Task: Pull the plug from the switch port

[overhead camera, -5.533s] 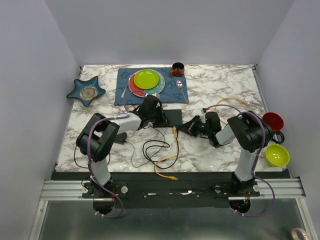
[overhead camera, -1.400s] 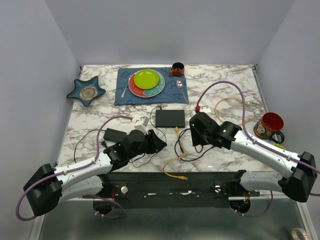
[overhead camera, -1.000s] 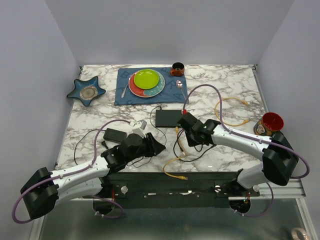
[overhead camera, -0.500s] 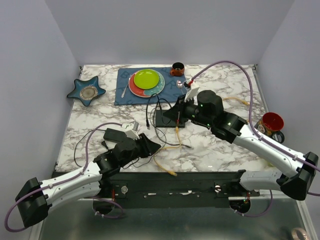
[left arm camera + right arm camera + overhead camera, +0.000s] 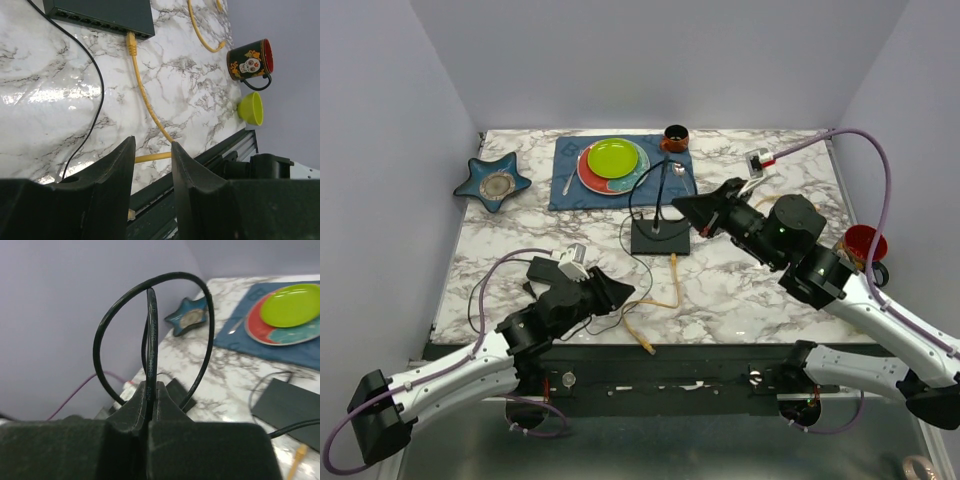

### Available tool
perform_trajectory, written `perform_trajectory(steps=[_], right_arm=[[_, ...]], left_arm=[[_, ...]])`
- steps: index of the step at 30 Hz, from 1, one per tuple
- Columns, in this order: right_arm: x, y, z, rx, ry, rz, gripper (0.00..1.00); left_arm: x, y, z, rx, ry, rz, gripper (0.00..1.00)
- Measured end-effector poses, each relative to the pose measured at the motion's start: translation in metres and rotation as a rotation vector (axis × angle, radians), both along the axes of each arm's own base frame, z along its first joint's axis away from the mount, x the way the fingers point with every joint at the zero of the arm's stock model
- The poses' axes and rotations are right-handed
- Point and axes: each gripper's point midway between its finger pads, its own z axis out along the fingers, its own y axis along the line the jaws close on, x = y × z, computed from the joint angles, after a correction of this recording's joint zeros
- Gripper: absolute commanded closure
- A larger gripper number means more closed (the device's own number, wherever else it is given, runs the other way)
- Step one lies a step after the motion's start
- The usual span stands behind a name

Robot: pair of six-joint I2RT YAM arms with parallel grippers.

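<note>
I should move my right gripper to the right in the top view and then down by the other yellow cable. There I should let go of the black cord hanging over the switch [image 5: 658,238].
The flat black switch [image 5: 658,238] lies mid-table, its sockets on the near edge. A yellow plug [image 5: 673,259] sits in one port [image 5: 131,42], and its yellow cable [image 5: 147,107] trails toward the table's front edge. My right gripper [image 5: 677,204] hangs above the switch's far right corner, shut on a thin black cord [image 5: 151,335] that arches up in a loop. That cord hangs loose above the switch [image 5: 290,410]. My left gripper [image 5: 628,289] hovers near the front edge, left of the yellow cable, open with nothing between its fingers [image 5: 117,167].
A black power brick [image 5: 542,268] lies left of the switch. At the back are a blue star dish [image 5: 493,181], stacked plates on a blue mat [image 5: 613,160] and a brown cup [image 5: 675,137]. A skull mug [image 5: 250,62] and a green bowl [image 5: 251,107] stand at the right edge.
My right gripper shut on the black cord by the switch, then rose and moved a little toward the back, lifting it into a loop. The left arm drew back toward the front left.
</note>
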Motion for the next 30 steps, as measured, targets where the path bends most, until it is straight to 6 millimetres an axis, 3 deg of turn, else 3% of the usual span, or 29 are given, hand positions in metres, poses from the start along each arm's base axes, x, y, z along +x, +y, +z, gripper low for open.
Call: perform_trajectory(steps=[4, 7, 11, 13, 14, 15, 17, 18, 19, 20, 21, 25, 27, 30], right_arm=[[0.045, -0.055, -0.007, -0.088, 0.055, -0.382, 0.99], [0.082, -0.112, -0.021, -0.164, 0.124, -0.651, 0.99], [0.127, -0.211, -0.07, -0.251, 0.298, -0.963, 0.99], [0.139, -0.25, -0.1, -0.297, 0.4, -1.07, 0.99], [0.141, -0.261, -0.114, -0.322, 0.443, -1.096, 0.99], [0.144, -0.267, -0.128, -0.348, 0.486, -1.103, 0.97], [0.147, -0.273, -0.152, -0.392, 0.557, -1.107, 0.78], [0.148, -0.276, -0.164, -0.409, 0.591, -1.107, 0.48], [0.149, -0.278, -0.176, -0.422, 0.623, -1.102, 0.34], [0.149, -0.278, -0.189, -0.432, 0.653, -1.093, 0.29], [0.147, -0.277, -0.2, -0.443, 0.679, -1.077, 0.22], [0.135, -0.264, -0.227, -0.434, 0.722, -0.975, 0.16], [0.132, -0.252, -0.219, -0.386, 0.693, -0.916, 0.15], [0.133, -0.23, -0.186, -0.314, 0.591, -0.833, 0.15]], left_arm=[[0.0, 0.003, 0.001, -0.002, -0.002, 0.014, 0.57], [0.0, 0.005, -0.007, 0.021, 0.022, 0.023, 0.57], [-0.001, 0.006, -0.023, 0.066, 0.067, 0.029, 0.58], [-0.002, 0.007, -0.031, 0.089, 0.089, 0.031, 0.58], [-0.002, 0.008, -0.034, 0.097, 0.096, 0.032, 0.58], [-0.003, 0.009, -0.035, 0.103, 0.1, 0.032, 0.58], [-0.003, 0.011, -0.037, 0.114, 0.105, 0.037, 0.57], [-0.003, 0.012, -0.038, 0.12, 0.108, 0.04, 0.57], [-0.003, 0.013, -0.038, 0.125, 0.108, 0.044, 0.55], [-0.003, 0.014, -0.039, 0.129, 0.11, 0.046, 0.53], [-0.003, 0.015, -0.039, 0.132, 0.111, 0.048, 0.44], [-0.003, 0.019, -0.039, 0.131, 0.115, 0.069, 0.14], [-0.002, 0.022, -0.04, 0.137, 0.118, 0.084, 0.11], [0.0, 0.024, -0.044, 0.154, 0.13, 0.101, 0.06]])
